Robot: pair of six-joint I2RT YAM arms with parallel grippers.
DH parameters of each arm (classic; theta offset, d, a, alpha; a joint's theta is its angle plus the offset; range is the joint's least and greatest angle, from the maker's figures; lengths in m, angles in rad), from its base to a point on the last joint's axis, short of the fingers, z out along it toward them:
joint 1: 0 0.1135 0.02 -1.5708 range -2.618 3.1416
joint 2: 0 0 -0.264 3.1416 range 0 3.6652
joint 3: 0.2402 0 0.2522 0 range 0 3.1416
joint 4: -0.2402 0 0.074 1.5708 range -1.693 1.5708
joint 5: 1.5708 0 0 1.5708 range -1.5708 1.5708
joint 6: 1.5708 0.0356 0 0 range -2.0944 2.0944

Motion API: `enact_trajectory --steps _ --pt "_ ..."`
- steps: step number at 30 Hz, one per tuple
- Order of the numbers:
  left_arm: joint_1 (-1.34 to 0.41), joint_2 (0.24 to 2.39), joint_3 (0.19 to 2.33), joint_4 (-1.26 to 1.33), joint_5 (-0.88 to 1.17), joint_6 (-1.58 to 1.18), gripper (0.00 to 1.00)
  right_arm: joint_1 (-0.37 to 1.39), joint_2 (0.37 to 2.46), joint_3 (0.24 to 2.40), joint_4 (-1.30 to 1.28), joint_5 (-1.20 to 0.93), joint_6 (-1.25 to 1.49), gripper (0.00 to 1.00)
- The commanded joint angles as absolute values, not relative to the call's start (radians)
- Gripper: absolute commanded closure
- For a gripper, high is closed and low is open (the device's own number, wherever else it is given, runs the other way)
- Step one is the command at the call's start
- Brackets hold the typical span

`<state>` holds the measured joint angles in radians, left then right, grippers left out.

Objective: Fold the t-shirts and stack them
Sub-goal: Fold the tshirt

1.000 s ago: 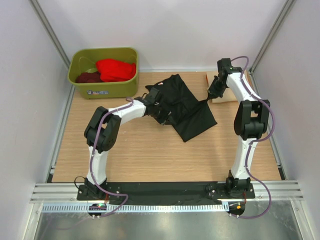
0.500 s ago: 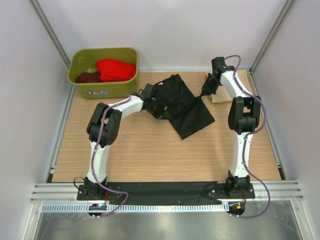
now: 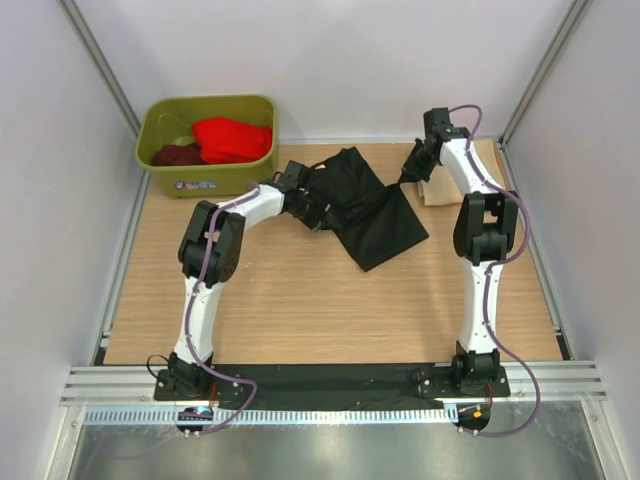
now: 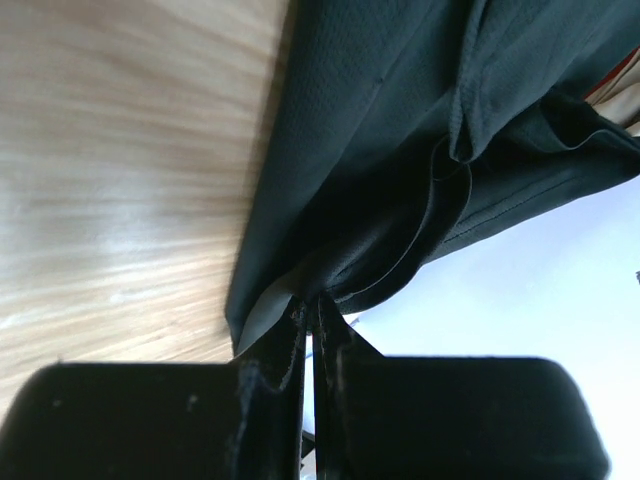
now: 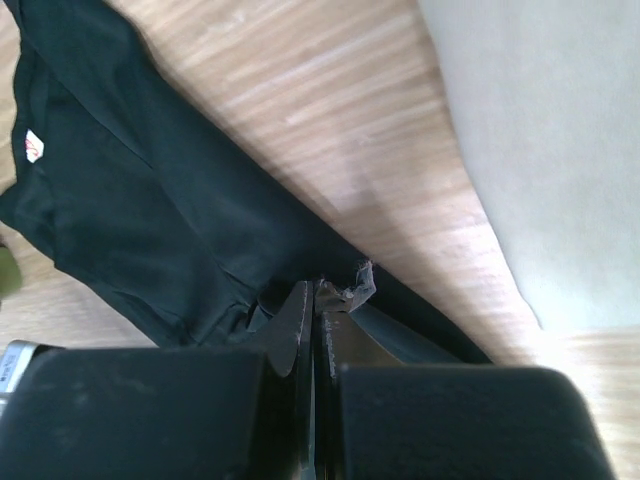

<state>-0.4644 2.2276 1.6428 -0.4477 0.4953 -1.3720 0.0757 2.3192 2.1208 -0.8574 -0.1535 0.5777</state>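
Note:
The pinched corner is near the folded beige t-shirt, so my right gripper next eases slightly toward the tub's side and opens over the black edge (image 3: 396, 184) (image 5: 322, 284).
The black t-shirt (image 3: 372, 210) lies partly folded on the wooden table at the back middle. My left gripper (image 3: 318, 215) is shut on its left edge; in the left wrist view the gripper (image 4: 310, 305) pinches a fold of the black cloth (image 4: 380, 130). My right gripper (image 3: 406, 180) is shut on the shirt's right corner; in the right wrist view the gripper (image 5: 318, 290) pinches the hem, and the black shirt (image 5: 130, 200) shows its white neck label (image 5: 33, 147). A folded beige t-shirt (image 3: 441, 192) lies just right of that corner and also shows in the right wrist view (image 5: 540, 130).
An olive-green tub (image 3: 205, 180) stands at the back left, holding the red t-shirt (image 3: 232, 140) and the maroon t-shirt (image 3: 175, 155). Metal frame posts and white walls close in the back and both sides. Bare wooden table (image 3: 300, 300) lies in front of the black shirt.
Both grippers have moved toward the back of the table, still shut on the black shirt. The shirt has been drawn back with them.

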Motion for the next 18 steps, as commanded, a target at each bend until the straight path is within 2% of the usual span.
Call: enact_trajectory --steps 1,7,10,11,12,13,14,15,18 --pt "-0.448 2.249 1.689 -0.463 0.540 -1.350 1.00 0.075 2.342 2.180 -0.828 -0.187 0.595 0.99" --pt "-0.422 2.272 1.730 -0.485 0.528 -1.338 1.00 0.080 2.370 2.183 -0.779 -0.241 0.620 0.99" --pt "-0.413 2.266 1.746 -0.495 0.514 -1.330 0.94 0.086 2.378 2.194 -0.736 -0.288 0.635 0.99" --pt "-0.407 2.263 1.756 -0.489 0.512 -1.327 0.87 0.090 2.379 2.198 -0.712 -0.316 0.647 0.97" --pt "-0.407 2.260 1.762 -0.488 0.509 -1.319 0.82 0.091 2.381 2.201 -0.695 -0.333 0.653 0.93" --pt "-0.403 2.244 1.770 -0.489 0.502 -1.303 0.71 0.089 2.381 2.207 -0.683 -0.353 0.660 0.88" --pt "-0.402 2.237 1.775 -0.485 0.497 -1.289 0.68 0.090 2.382 2.213 -0.675 -0.360 0.664 0.82" --pt "-0.400 2.226 1.793 -0.482 0.483 -1.267 0.66 0.091 2.379 2.221 -0.678 -0.364 0.661 0.67" --pt "-0.399 2.175 1.822 -0.544 0.421 -1.177 0.57 0.089 2.358 2.252 -0.741 -0.353 0.626 0.45"
